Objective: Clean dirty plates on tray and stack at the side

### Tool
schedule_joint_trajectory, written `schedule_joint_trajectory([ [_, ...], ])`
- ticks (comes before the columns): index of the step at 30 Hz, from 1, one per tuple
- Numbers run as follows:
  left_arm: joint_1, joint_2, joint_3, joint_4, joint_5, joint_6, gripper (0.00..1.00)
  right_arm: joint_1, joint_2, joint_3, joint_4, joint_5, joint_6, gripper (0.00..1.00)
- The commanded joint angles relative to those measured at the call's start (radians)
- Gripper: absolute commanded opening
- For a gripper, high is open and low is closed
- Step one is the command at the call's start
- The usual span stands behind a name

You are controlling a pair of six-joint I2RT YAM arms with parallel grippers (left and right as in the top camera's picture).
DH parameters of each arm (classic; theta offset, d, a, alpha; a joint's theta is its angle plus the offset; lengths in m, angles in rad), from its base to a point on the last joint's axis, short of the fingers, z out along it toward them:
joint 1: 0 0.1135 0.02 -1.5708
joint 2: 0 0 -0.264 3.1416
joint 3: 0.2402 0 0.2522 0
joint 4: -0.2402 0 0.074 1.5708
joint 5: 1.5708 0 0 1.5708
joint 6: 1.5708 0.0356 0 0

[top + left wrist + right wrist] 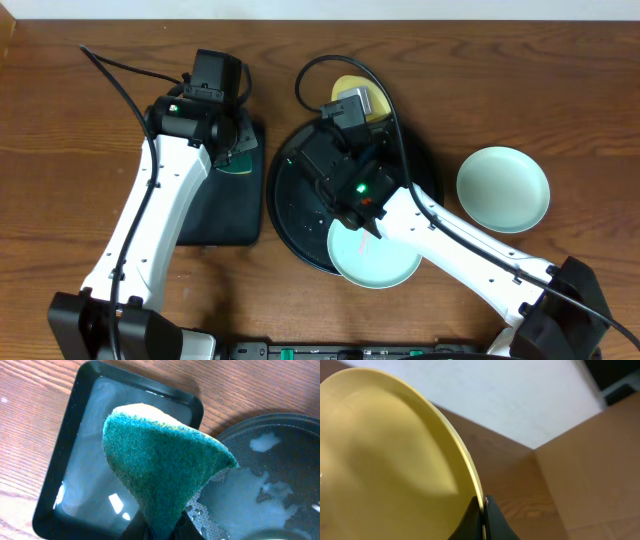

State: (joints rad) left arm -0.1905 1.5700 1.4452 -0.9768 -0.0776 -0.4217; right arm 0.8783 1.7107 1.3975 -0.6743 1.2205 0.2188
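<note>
I will tilt my right gripper downward next and lower the pale yellow plate (385, 460) flat onto the round tray, because the plate is on edge over the tray's far side.
The round black tray (295, 195) sits mid-table with soapy water on it (280, 485). My right gripper (484, 505) is shut on the rim of the pale yellow plate (385, 460), holding it on edge over the tray's far side (345, 88). One mint-blue plate (375, 258) overlaps the tray's front rim. The other mint-blue plate (503, 188) lies on the table to the right. My left gripper (165, 527) is shut on the green sponge (160, 465), above the small rectangular tray's right end.
The small black rectangular tray (225, 200) holds water (95, 455) left of the round tray. A white wall and a cardboard box (590, 460) show behind the yellow plate. Cables run along my two arms.
</note>
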Motion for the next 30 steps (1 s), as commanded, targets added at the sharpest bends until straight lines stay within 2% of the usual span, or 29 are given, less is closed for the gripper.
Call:
schedule_joint_trajectory([
  [1,0.004,0.000,-0.006,-0.002,0.000,0.008,0.07,0.008,-0.013,0.005,0.014,0.180,0.020,0.01],
  [7,0.004,0.000,-0.006,-0.002,-0.001,0.009,0.08,0.026,-0.013,0.005,0.020,0.187,0.021,0.01],
  [12,0.004,0.000,-0.006,-0.002,-0.001,0.009,0.08,0.021,-0.013,0.005,0.019,0.086,0.021,0.01],
  [16,0.004,0.000,-0.006,-0.002,-0.001,0.009,0.07,-0.031,-0.013,0.005,-0.006,-0.209,0.021,0.01],
  [20,0.004,0.000,-0.006,-0.002,-0.001,0.009,0.07,-0.146,-0.005,0.005,-0.042,-0.660,0.101,0.01],
  [21,0.004,0.000,-0.006,-0.002,-0.001,0.009,0.07,-0.215,0.011,0.004,-0.047,-0.845,0.119,0.01],
  [25,0.004,0.000,-0.006,-0.002,-0.001,0.009,0.07,-0.330,0.077,0.001,-0.047,-1.076,0.129,0.01],
  [30,0.004,0.000,-0.006,-0.002,-0.001,0.009,0.07,-0.406,0.187,0.001,-0.032,-1.200,0.129,0.01],
])
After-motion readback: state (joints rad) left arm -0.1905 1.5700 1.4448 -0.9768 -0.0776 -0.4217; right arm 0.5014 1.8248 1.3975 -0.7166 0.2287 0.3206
